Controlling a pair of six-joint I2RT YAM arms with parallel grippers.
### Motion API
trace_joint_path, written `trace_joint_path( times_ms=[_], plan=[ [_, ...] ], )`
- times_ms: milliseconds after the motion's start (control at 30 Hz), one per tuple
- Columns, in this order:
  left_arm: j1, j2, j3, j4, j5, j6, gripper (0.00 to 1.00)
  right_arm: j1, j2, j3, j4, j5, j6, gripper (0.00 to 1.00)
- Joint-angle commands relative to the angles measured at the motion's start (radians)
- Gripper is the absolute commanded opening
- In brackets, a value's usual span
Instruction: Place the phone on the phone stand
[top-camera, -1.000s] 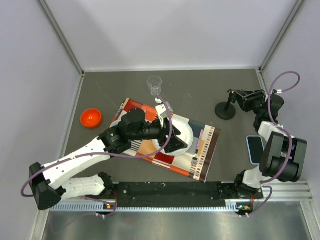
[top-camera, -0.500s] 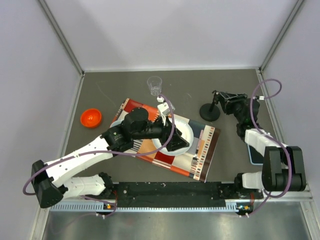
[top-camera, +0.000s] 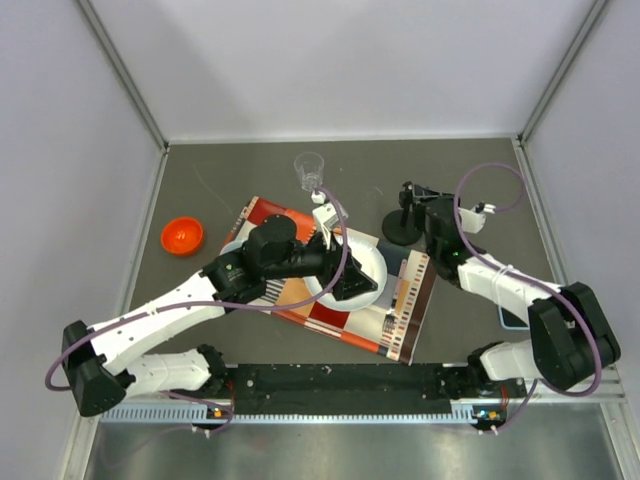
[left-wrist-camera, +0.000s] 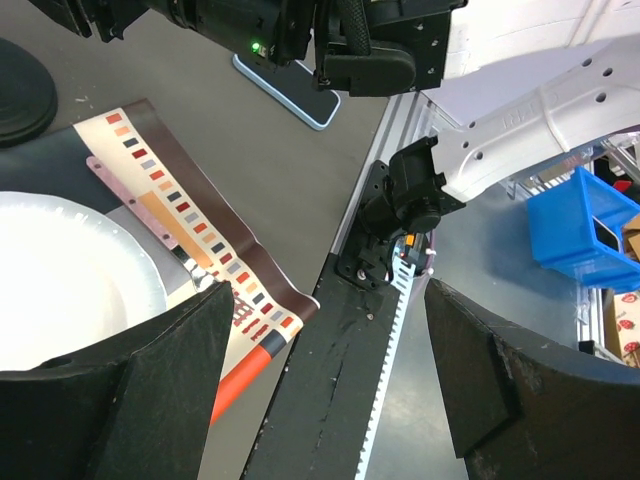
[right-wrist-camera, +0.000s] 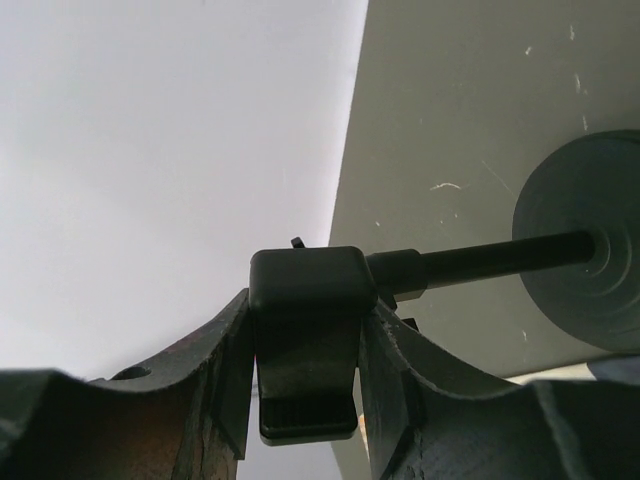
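Observation:
The stand's base already touches the table, so next I will gently move my right gripper toward the mat and release the clamp head (right-wrist-camera: 305, 300).
The black phone stand (top-camera: 400, 230) stands tilted on its round disc base right of the mat. My right gripper (top-camera: 414, 198) is shut on its clamp head. In the right wrist view the clamp head (right-wrist-camera: 305, 300) sits squeezed between my fingers, and the post runs to the disc base (right-wrist-camera: 590, 250). The phone (left-wrist-camera: 290, 90) lies flat on the table near the right arm's base, black screen up with a light blue rim. In the top view the right arm hides it. My left gripper (top-camera: 350, 282) is open and empty over the white plate (top-camera: 368, 262), also in the left wrist view (left-wrist-camera: 330, 400).
A patterned mat (top-camera: 405, 310) lies under the plate in the middle. A clear plastic cup (top-camera: 310, 170) stands at the back. An orange bowl (top-camera: 182, 236) sits at the left. Grey walls close the back and sides. A black rail (left-wrist-camera: 330, 370) runs along the near edge.
My right gripper has moved the stand leftward from the far right side towards the mat, the arm stretching out over the phone. The left arm has barely moved.

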Motion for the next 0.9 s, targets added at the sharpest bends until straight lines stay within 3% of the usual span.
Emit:
trace_joint_path(
  times_ms=[0,200,333,733,800,833,867],
  plan=[
    [-0.004,-0.041,0.025,0.012,-0.026,0.009,0.82,0.081,0.011,0.159,-0.172,0.264,0.125,0.16],
    [-0.003,-0.049,0.017,0.013,-0.027,0.009,0.82,0.094,0.042,0.15,-0.171,0.322,0.174,0.16],
    [-0.003,-0.056,0.017,0.015,-0.023,0.007,0.82,0.088,0.048,0.099,0.022,0.376,0.052,0.15],
    [-0.001,-0.078,0.003,0.01,-0.027,0.012,0.82,0.078,0.119,0.163,0.041,0.405,0.021,0.17],
    [-0.001,-0.081,0.003,0.007,-0.029,0.013,0.82,0.079,0.123,0.163,0.033,0.399,0.035,0.25],
    [-0.001,-0.081,0.003,0.005,-0.026,0.015,0.82,0.079,0.123,0.162,0.035,0.391,0.029,0.42],
    [-0.003,-0.084,0.002,0.005,-0.029,0.017,0.82,0.079,0.122,0.16,0.041,0.373,0.015,0.53]
  ],
)
